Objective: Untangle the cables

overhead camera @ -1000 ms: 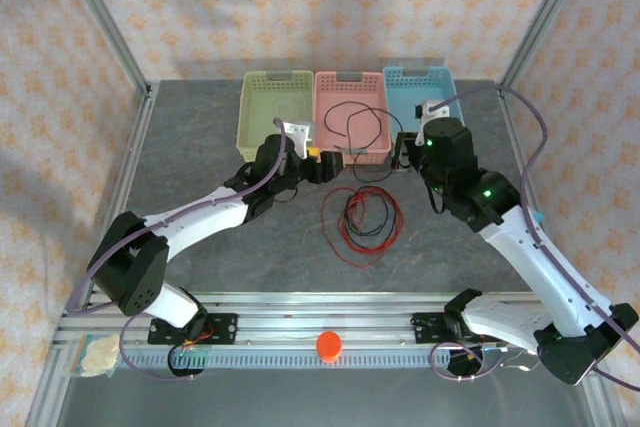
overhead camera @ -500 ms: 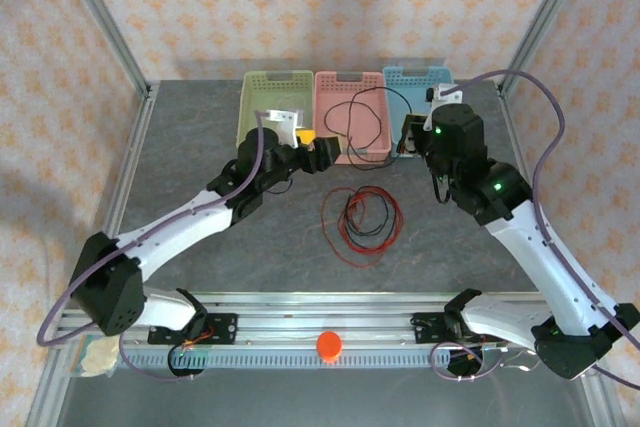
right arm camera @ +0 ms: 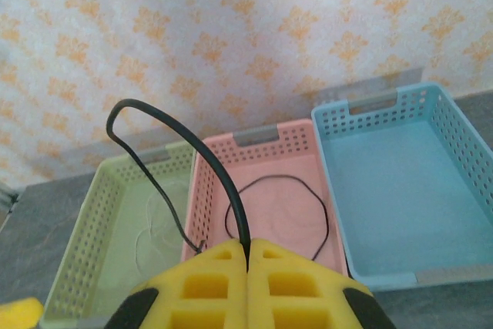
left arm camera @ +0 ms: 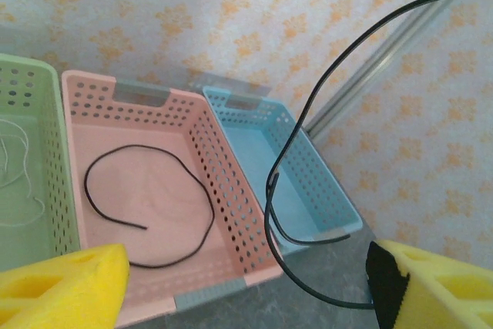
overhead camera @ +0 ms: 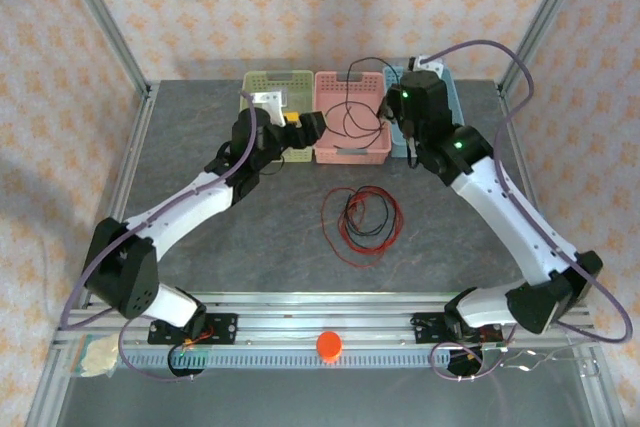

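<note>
To release its black cable in the pink basket [overhead camera: 352, 155], which already holds a looped black cable, my right gripper needs to lower first.
My right gripper [overhead camera: 392, 110] hovers over the pink basket [overhead camera: 352, 155], shut on a black cable [right arm camera: 236, 206]. That cable arcs up from the pads and drops back toward the green basket's [right arm camera: 98, 246] wall. My left gripper [overhead camera: 304, 127] stands open beside it at the basket fronts. The same black cable [left arm camera: 266, 229] hangs between its yellow fingers [left arm camera: 65, 289] and runs to the right pad. A second black cable [right arm camera: 320, 206] lies looped in the pink basket. A pale white cable [right arm camera: 151, 230] lies in the green basket. Red and black cables [overhead camera: 346, 231] stay coiled on the table.
The blue basket [right arm camera: 400, 182] at the right holds nothing. The three baskets stand side by side at the table's back edge. An orange-red knob [overhead camera: 329, 345] sits on the near rail between the arm bases.
Both grippers have moved a little back and up. The right one carried the black cable over the pink basket. The coil on the table has not moved.
</note>
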Robot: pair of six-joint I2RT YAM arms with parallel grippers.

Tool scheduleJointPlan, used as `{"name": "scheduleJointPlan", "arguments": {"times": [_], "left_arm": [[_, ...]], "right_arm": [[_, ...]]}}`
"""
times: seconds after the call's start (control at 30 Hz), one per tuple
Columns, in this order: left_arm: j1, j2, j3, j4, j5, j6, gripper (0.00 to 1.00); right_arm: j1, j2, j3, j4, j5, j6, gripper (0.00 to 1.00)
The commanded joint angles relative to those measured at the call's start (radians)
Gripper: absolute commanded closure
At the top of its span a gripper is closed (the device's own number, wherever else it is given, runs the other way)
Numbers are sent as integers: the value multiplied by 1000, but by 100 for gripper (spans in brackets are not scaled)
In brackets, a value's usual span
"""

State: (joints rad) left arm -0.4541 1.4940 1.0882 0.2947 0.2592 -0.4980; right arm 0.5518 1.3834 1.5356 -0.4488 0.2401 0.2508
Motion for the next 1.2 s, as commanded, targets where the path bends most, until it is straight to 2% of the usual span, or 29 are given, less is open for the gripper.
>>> {"name": "scheduleJointPlan", "arguments": {"times": [0.0,0.13,0.23,0.43,0.63,0.87,1.07,1.17], "left_arm": [[39,61,83,-15,40,-45,18],[52,144,191,-95,-11,-27,16],[61,206,261,-124,-8,-21,16],[91,317,353,-148,45,-43,16],[102,397,415,-186,38,-40,16],[100,506,480,-283,50,-45,14],[97,500,437,-282,16,-82,14],[91,491,425,-308,-6,-61,14]], "right_arm": [[-24,75,69,64,36,15,100],[-70,197,145,96,-49,19,100],[-103,297,216,105,-119,35,100],[-119,498,349,121,-136,24,100],[-123,678,483,108,-194,41,100],[-139,888,620,-33,-208,137,100],[-157,964,624,-82,-192,178,100],[-168,973,620,-96,-190,183,93]]}}
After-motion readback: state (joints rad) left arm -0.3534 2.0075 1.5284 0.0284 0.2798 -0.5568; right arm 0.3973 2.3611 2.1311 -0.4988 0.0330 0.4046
